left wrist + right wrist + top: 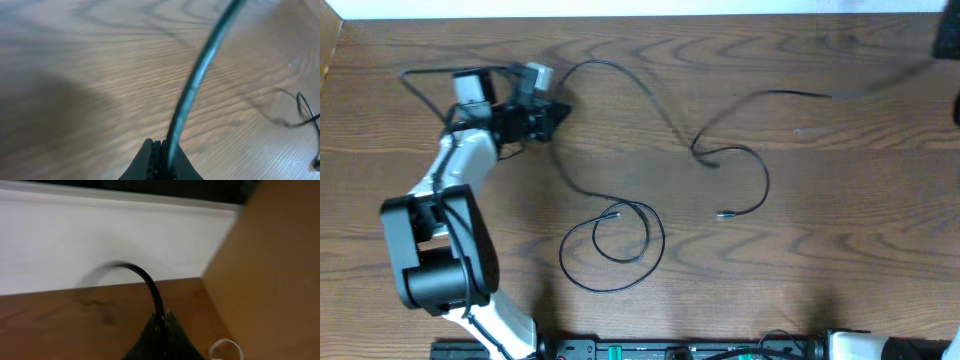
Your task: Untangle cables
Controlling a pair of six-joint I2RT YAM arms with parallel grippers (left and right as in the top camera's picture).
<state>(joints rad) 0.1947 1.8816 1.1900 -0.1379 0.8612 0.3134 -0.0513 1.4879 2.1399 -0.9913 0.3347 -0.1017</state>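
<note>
Wood with only a white cord on it lies by the tan board, right of my right gripper in the wrist view, so next I swing it there, releasing the black cable clear of the black loops.
My left gripper [560, 112] sits at the table's far left, shut on a thin black cable [620, 75]; the left wrist view shows that cable [192, 85] rising from between the closed jaws [162, 146]. From there the cable arcs right to a crossing [705, 155] mid-table, and a strand curls down to a small plug [723, 214]. The same cable lies in loose loops [615, 245] near the front. A black strand [790, 94] runs right, blurred, toward the far right edge. In the right wrist view my right gripper [162, 317] is shut on a black cable [150, 287].
The wooden table [840, 250] fills most of the overhead view. A white wall [100, 240] and a tan board [270, 270] stand beyond the right gripper. A dark shape [946, 40] sits at the far right corner. The left arm's base [562, 349] stands at the front left.
</note>
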